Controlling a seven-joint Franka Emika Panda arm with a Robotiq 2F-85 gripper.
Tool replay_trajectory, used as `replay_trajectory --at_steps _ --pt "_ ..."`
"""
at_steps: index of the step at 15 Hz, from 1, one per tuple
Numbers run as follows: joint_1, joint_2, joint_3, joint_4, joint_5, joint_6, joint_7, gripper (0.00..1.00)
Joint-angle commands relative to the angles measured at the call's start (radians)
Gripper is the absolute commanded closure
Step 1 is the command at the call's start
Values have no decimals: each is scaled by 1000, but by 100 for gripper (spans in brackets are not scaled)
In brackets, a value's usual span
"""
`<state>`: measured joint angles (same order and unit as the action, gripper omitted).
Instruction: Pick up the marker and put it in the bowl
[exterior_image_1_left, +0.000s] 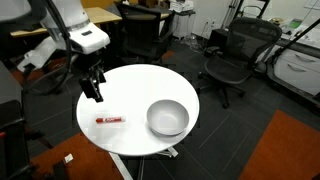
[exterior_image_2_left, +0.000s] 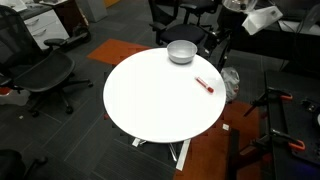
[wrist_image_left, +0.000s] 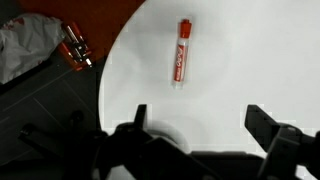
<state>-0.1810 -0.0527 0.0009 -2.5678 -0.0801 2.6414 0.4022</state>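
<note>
The red marker's end nearer the bowl is below, and my open fingers already face across the marker's length. My gripper needs to go down next, with no turn, until its fingers are on both sides of that end.
A small red marker (exterior_image_1_left: 110, 120) with a whitish section lies flat on the round white table (exterior_image_1_left: 135, 85), near its edge. It also shows in an exterior view (exterior_image_2_left: 204, 84) and in the wrist view (wrist_image_left: 182, 52). The light-grey bowl (exterior_image_1_left: 167, 117) stands upright on the table beside the marker, a hand's width away; it also shows in an exterior view (exterior_image_2_left: 181, 52). My gripper (exterior_image_1_left: 93, 92) hangs above the table a little way from the marker, open and empty; in the wrist view its fingers (wrist_image_left: 200, 120) are spread wide with bare table between them.
Black office chairs (exterior_image_1_left: 228, 55) stand around the table, with desks behind. In the wrist view an orange-handled tool (wrist_image_left: 75, 45) and a crumpled bag (wrist_image_left: 25, 45) lie on the dark floor past the table edge. Another chair (exterior_image_2_left: 40, 70) stands nearby.
</note>
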Motion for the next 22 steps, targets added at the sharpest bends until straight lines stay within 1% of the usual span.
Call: replay_trajectory --at_steps 1,7,12,16,22 --pt "29 137 -39 57 17 48 32 0" --pt "75 317 -89 140 88 90 19 0" --pt "109 437 -116 205 141 101 21 0" --pt "126 501 -126 243 178 100 15 0" --pt "130 550 -117 277 224 91 0 0"
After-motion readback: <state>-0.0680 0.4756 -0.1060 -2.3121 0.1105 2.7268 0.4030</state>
